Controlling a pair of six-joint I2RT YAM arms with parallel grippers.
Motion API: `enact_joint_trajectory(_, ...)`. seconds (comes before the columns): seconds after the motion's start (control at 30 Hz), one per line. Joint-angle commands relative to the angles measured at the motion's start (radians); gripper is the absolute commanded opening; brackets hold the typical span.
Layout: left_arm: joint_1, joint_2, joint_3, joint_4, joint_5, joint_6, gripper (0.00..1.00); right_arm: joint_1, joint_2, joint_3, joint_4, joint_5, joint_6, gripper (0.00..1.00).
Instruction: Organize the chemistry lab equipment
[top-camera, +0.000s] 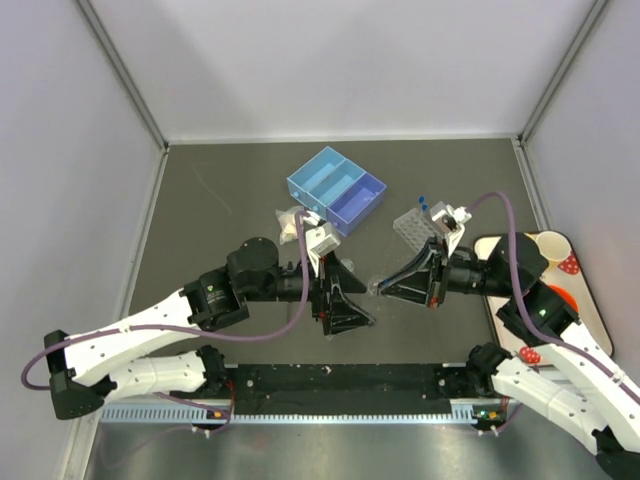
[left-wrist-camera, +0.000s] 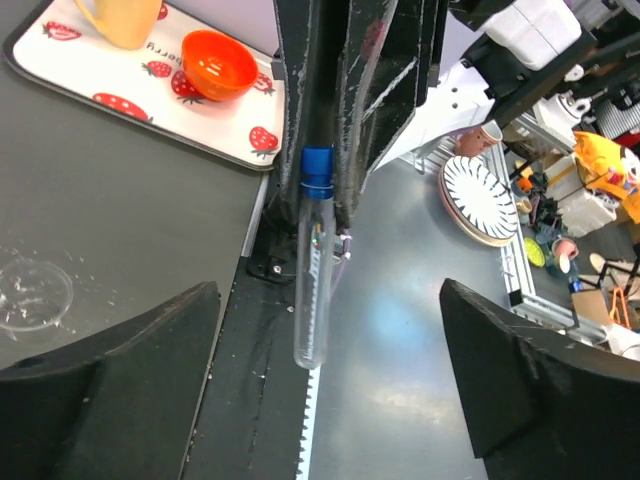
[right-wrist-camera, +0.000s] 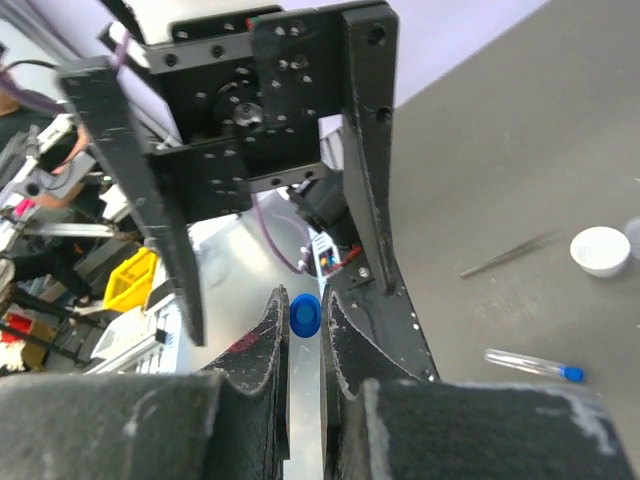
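Observation:
I will next swing my right gripper outward, tip it downward and release the tube in the clear rack's far end (top-camera: 423, 218), since that rack stands outward from my gripper and below it.
A clear test tube (left-wrist-camera: 312, 280) with a blue cap (right-wrist-camera: 304, 315) hangs in mid-air between the two arms. My right gripper (right-wrist-camera: 305, 305) is shut on its capped end. My left gripper (left-wrist-camera: 328, 335) faces it, wide open, its fingers (left-wrist-camera: 120, 380) standing either side of the tube's round end without touching it. In the top view both grippers meet nose to nose, left (top-camera: 352, 292) and right (top-camera: 385, 287). A second blue-capped test tube (right-wrist-camera: 530, 365) lies on the table. The clear holed rack (top-camera: 414, 228) stands at the back right.
A blue compartment box (top-camera: 337, 190) sits at the back centre with small clear items (top-camera: 290, 222) beside it. The strawberry tray (left-wrist-camera: 120, 85) holds an orange bowl (left-wrist-camera: 217, 65) and a yellow mug (left-wrist-camera: 120, 20). A clear round dish (left-wrist-camera: 35, 295), white cup (right-wrist-camera: 600, 250) and thin stick (right-wrist-camera: 510, 255) lie on the table.

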Motion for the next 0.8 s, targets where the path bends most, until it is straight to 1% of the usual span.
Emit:
enact_joint_trajectory(0.0,0.004,-0.02,0.003,-0.033,-0.054,0.019,0.99,0.014,0.025,0.062,-0.118,0.127,-0.103,0.0)
enact_joint_trajectory(0.07,0.004,-0.037,-0.006,-0.058,-0.114,0.03,0.99,0.012,0.035,0.086,-0.166,0.191,-0.136,0.0)
enact_joint_trajectory(0.1,0.004,-0.043,-0.01,-0.105,-0.143,0.039,0.99,0.012,0.051,0.094,-0.21,0.27,-0.172,0.0)
enact_joint_trajectory(0.13,0.004,-0.054,-0.011,-0.133,-0.215,0.044,0.99,0.014,0.063,0.103,-0.244,0.324,-0.191,0.0)
enact_joint_trajectory(0.17,0.004,-0.058,-0.011,-0.161,-0.255,0.049,0.99,0.014,0.074,0.121,-0.267,0.381,-0.208,0.0)
enact_joint_trajectory(0.2,0.002,-0.063,-0.012,-0.222,-0.292,0.053,0.99,0.014,0.089,0.128,-0.287,0.497,-0.241,0.0)
enact_joint_trajectory(0.23,0.002,-0.071,-0.015,-0.25,-0.336,0.053,0.99,0.012,0.116,0.135,-0.321,0.564,-0.252,0.0)
enact_joint_trajectory(0.27,0.002,-0.074,-0.02,-0.277,-0.409,0.052,0.99,0.009,0.133,0.147,-0.332,0.619,-0.26,0.0)
enact_joint_trajectory(0.3,0.002,-0.078,-0.026,-0.297,-0.441,0.049,0.99,0.008,0.15,0.152,-0.336,0.724,-0.275,0.0)
enact_joint_trajectory(0.37,0.002,-0.089,-0.049,-0.336,-0.525,0.049,0.99,-0.014,0.198,0.164,-0.344,0.831,-0.275,0.0)
enact_joint_trajectory(0.4,0.002,-0.094,-0.058,-0.342,-0.543,0.043,0.99,-0.023,0.213,0.168,-0.343,0.928,-0.266,0.0)
enact_joint_trajectory(0.47,0.002,-0.104,-0.084,-0.353,-0.57,0.043,0.99,-0.051,0.257,0.171,-0.335,1.019,-0.257,0.0)
enact_joint_trajectory(0.5,0.002,-0.107,-0.092,-0.353,-0.589,0.039,0.99,-0.081,0.273,0.169,-0.33,1.109,-0.243,0.0)
enact_joint_trajectory(0.57,0.0,-0.117,-0.112,-0.353,-0.6,0.041,0.99,-0.127,0.308,0.154,-0.291,1.164,-0.225,0.0)
enact_joint_trajectory(0.6,0.0,-0.118,-0.118,-0.351,-0.609,0.038,0.99,-0.19,0.318,0.145,-0.274,1.176,-0.207,0.0)
enact_joint_trajectory(0.7,0.0,-0.118,-0.142,-0.336,-0.613,0.033,0.99,-0.294,0.365,0.114,-0.212,1.196,-0.151,0.0)
enact_joint_trajectory(0.77,0.0,-0.118,-0.159,-0.314,-0.605,0.03,0.99,-0.325,0.393,0.093,-0.18,1.219,-0.131,0.0)
